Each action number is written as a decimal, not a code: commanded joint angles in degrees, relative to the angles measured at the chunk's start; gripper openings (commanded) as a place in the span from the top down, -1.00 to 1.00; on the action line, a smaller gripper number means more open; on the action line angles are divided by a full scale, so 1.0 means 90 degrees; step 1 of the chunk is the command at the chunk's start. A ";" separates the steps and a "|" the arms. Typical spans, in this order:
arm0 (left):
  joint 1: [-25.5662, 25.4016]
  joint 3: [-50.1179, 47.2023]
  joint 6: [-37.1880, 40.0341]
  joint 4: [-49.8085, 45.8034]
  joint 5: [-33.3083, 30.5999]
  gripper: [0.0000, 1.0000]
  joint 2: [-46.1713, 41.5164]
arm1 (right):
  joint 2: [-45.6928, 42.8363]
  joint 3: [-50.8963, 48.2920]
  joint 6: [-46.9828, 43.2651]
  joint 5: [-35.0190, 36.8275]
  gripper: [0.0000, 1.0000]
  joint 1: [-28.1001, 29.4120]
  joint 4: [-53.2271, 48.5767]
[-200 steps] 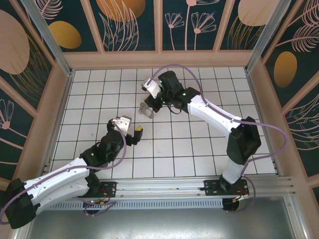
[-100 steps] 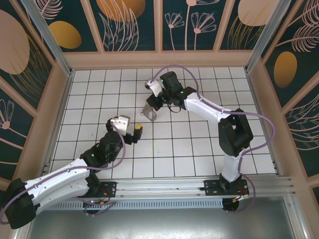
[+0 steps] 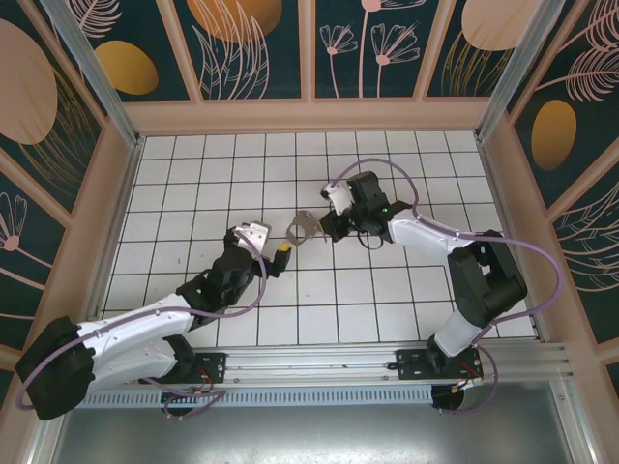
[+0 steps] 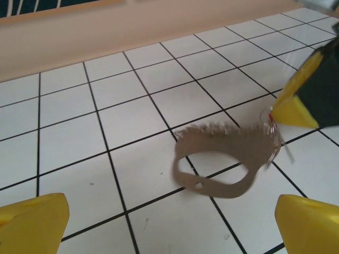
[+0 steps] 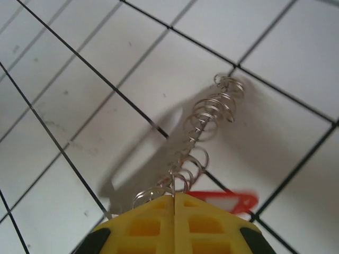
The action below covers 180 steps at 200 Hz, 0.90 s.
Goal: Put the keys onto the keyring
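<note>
Next, the right gripper lowers the keyring's top rings down toward the white tiles and releases them there, since the keyring (image 3: 307, 227) still hangs above the white tiles.
The keyring (image 4: 228, 164) is a tan strap loop with a chain of silver rings (image 5: 209, 119); it hangs just above the white tiles. My right gripper (image 5: 174, 197) is shut on the top rings, and from above this gripper (image 3: 324, 229) sits mid-table with the keyring (image 3: 307, 227) to its left. A red key tag (image 5: 228, 201) shows blurred just under the right fingers. My left gripper (image 4: 172, 214) is open, its yellow fingertips (image 4: 32, 225) wide apart and a little short of the strap, holding nothing. Seen from above, the left gripper (image 3: 277, 247) is close to the keyring's lower left.
The floor is white tiles with black grid lines (image 3: 387, 290). A pale wooden wall (image 3: 309, 116) runs along the far side, and side walls (image 3: 111, 213) close in left and right. A metal rail (image 3: 387, 362) runs along the near edge by the arm bases.
My right gripper carried the keyring toward the near side and to the right. My left gripper moved right and closer to the keyring, staying open.
</note>
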 commanded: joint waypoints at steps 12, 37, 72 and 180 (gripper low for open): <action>0.0002 0.0310 0.0198 0.0808 0.0476 -0.97 0.0335 | -0.0284 -0.0505 0.0504 0.0394 1.00 -0.0394 0.0250; 0.0035 0.0348 0.0151 0.1029 0.0728 -0.97 0.0567 | -0.0314 -0.0798 0.0684 0.0412 1.00 -0.0680 0.0273; 0.0048 0.0303 0.0101 0.1201 0.0860 -0.98 0.0633 | -0.0248 -0.1038 0.0821 0.0444 1.00 -0.0937 0.0384; 0.0728 0.0637 -0.0627 0.0522 0.0632 -0.98 0.0491 | -0.2883 -0.2173 0.0369 0.3010 -0.98 -0.1047 0.1859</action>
